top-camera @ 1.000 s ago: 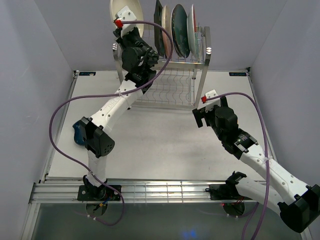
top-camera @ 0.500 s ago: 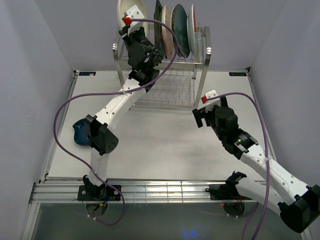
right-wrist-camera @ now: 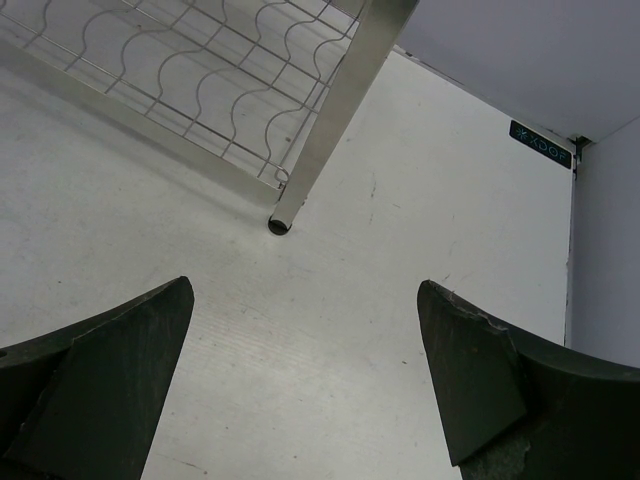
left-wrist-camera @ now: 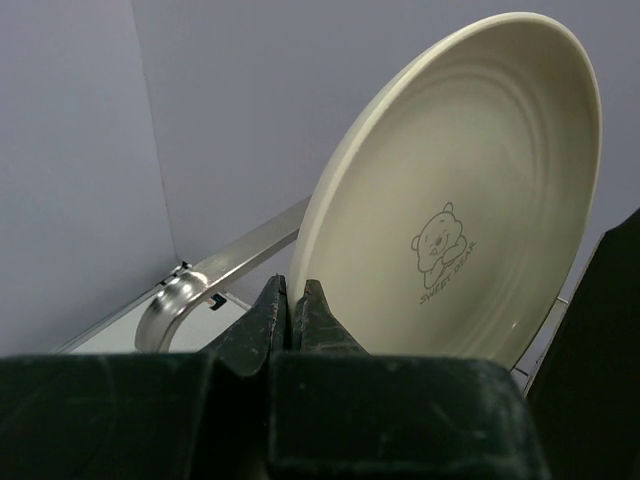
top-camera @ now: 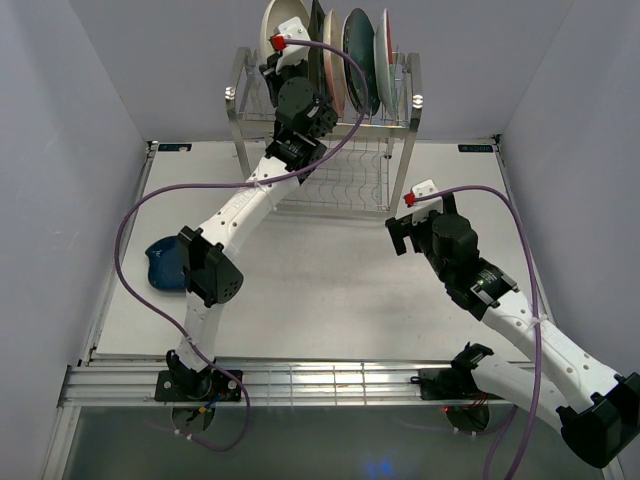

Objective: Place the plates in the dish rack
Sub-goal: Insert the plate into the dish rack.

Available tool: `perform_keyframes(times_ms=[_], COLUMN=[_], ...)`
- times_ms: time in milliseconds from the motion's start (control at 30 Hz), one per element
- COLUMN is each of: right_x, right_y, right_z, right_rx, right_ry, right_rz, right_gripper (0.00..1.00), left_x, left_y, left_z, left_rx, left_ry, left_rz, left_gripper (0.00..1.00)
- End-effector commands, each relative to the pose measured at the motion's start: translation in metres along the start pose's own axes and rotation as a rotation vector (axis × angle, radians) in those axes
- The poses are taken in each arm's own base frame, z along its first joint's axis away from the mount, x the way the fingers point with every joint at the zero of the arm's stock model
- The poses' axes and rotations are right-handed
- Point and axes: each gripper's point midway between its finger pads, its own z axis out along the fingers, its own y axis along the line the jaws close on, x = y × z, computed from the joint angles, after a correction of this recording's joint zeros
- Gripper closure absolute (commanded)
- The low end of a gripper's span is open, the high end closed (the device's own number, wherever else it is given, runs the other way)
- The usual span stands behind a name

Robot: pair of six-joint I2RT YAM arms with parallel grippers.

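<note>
The raised cream plate needs to go down onto the upper shelf's wires, with my left gripper shifting toward the dark plate. My left gripper then needs to release the cream plate's rim.
My left gripper (top-camera: 276, 58) (left-wrist-camera: 293, 300) is raised at the dish rack's (top-camera: 400, 125) upper tier, shut on the lower rim of a cream plate (top-camera: 270, 25) (left-wrist-camera: 470, 180) with a bear print. The plate stands almost upright at the left end of the tier, above the rack's top rail (left-wrist-camera: 240, 255). To its right a dark plate (top-camera: 317, 40), a pink one (top-camera: 334, 70), a dark teal one (top-camera: 360, 60) and a white red-rimmed one (top-camera: 384, 50) stand in slots. A dark blue plate (top-camera: 160, 265) lies on the table at the left. My right gripper (top-camera: 398, 236) (right-wrist-camera: 305, 290) hangs open and empty.
The rack's lower wire shelf (right-wrist-camera: 200, 70) and its front right leg (right-wrist-camera: 330, 110) are just ahead of the right gripper. Purple cables (top-camera: 130, 215) loop off both arms. Grey walls (top-camera: 90, 100) close in the table on three sides.
The left arm has carried the cream plate a little to the right, from over the rack's left rail to further in over its top tier. The right arm has not moved.
</note>
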Motion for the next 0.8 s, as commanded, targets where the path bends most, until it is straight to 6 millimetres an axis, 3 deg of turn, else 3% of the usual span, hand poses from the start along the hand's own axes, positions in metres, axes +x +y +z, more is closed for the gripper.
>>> perform_keyframes(times_ms=[0, 300, 767], right_x=[-0.009, -0.01, -0.01], right_y=[-0.003, -0.003, -0.001], right_z=[-0.002, -0.003, -0.003], right_rx=[0.011, 0.006, -0.004], right_ry=[-0.043, -0.049, -0.048], right_rz=[0.031, 0.032, 0.036], right_gripper=[0.02, 0.02, 0.03], left_x=[-0.014, -0.001, -0.012], left_y=[-0.003, 0.0, -0.001], left_z=[-0.001, -0.004, -0.027], left_rx=[0.021, -0.004, 0.032], left_ry=[-0.016, 0.01, 0.023], left_rz=[-0.033, 0.005, 0.005], left_gripper=[1.0, 1.0, 1.0])
